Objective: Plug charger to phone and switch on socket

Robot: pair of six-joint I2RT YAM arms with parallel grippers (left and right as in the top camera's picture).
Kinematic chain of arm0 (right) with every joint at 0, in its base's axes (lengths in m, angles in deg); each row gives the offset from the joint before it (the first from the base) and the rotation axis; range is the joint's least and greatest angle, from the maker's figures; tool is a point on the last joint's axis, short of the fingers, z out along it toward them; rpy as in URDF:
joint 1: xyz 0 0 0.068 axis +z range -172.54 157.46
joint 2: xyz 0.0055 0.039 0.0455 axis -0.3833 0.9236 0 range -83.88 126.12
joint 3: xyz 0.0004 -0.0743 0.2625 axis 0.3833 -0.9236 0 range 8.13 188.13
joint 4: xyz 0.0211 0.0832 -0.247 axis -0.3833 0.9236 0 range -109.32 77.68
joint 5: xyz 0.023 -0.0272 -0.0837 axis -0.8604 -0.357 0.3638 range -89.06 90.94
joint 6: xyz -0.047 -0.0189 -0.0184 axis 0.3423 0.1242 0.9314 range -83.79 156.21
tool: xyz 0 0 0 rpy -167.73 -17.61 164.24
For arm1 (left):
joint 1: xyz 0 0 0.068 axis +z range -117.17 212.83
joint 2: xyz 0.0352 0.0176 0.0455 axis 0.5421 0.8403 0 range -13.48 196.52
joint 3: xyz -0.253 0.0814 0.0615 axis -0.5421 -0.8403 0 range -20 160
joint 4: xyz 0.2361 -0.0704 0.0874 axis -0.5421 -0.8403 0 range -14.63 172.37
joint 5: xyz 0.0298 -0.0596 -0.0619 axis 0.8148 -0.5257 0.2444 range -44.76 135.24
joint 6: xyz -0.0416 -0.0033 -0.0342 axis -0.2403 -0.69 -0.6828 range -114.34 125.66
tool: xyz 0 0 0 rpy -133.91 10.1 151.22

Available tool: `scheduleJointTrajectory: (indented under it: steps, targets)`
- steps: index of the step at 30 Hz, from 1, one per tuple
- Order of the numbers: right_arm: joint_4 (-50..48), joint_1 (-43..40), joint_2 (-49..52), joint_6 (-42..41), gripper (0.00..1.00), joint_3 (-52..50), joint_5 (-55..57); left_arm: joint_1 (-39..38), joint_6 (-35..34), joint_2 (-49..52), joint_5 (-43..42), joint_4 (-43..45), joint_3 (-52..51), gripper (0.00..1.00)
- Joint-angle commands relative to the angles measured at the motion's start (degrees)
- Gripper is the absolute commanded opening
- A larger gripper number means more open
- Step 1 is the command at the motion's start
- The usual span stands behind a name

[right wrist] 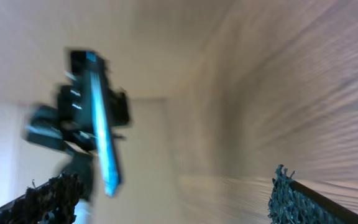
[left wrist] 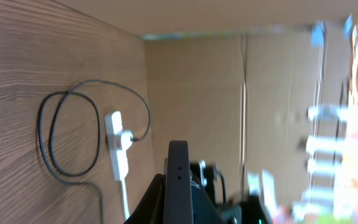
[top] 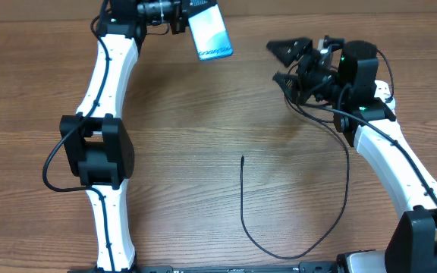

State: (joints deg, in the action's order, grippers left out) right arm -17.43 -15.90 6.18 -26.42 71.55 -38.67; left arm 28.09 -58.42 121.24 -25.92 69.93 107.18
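My right gripper swings back and down next, tilting its open fingers toward the table over the charger's slim tip (top: 242,160), because that tip lies flat on the table.
My left gripper (top: 190,17) is shut on the phone (top: 209,32) and holds it above the table's far edge, its light blue screen lit. In the left wrist view the phone (left wrist: 179,177) stands edge-on between the jaws. The charger (top: 243,205), a thin black cable, lies on the table, its slim tip pointing away from me near the middle. My right gripper (top: 282,62) hangs open and empty to the right of the phone, well above the cable. The right wrist view is blurred and shows the phone (right wrist: 101,124) ahead. The socket (left wrist: 118,152) lies on the wood with a white plug in it.
Loops of black cable (left wrist: 67,137) lie beside the socket, and its thick white cord (left wrist: 125,200) runs off toward the camera. A brown cardboard wall (left wrist: 241,99) stands behind the table. The left arm (top: 101,152) stretches along the table's left side.
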Motion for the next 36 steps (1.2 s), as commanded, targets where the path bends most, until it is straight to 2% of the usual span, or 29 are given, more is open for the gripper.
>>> scheduleJointTrajectory:
  steps: [1, 6, 8, 12, 16, 25, 32, 36]
  targets:
    - [3.9, 0.0, -0.5, 17.0, 1.00, 0.7, -4.8, -0.2, 10.0, -1.9, -10.6, 0.2, 1.2, 0.04]
    - [17.0, 0.6, -0.5, 35.2, 1.00, 0.7, -7.5, -0.2, 16.9, -1.9, -10.9, -2.0, 1.2, 0.04]
    - [25.5, 1.1, -0.5, 40.6, 1.00, 0.7, -4.0, -0.1, 20.2, -1.9, -9.2, -6.0, 1.2, 0.04]
    - [35.6, 3.1, -0.5, 45.4, 1.00, 0.7, 5.8, -0.1, 26.3, -1.9, -6.6, -13.5, 1.2, 0.04]
    - [40.2, 7.6, -0.5, 46.4, 1.00, 0.7, 15.4, 0.0, 30.8, -1.9, -6.7, -16.2, 1.2, 0.04]
    - [45.8, 20.7, -0.5, 42.5, 1.00, 0.7, 38.5, 0.8, 32.2, -1.9, -6.8, -16.2, 1.2, 0.04]
    - [44.4, 23.5, -0.5, 42.5, 1.00, 0.7, 34.0, 1.4, 32.2, -1.9, -6.9, -16.3, 1.2, 0.04]
    - [43.8, 23.6, -0.4, 39.4, 1.00, 0.7, 33.6, 1.4, 32.2, -1.9, -6.9, -16.3, 1.2, 0.04]
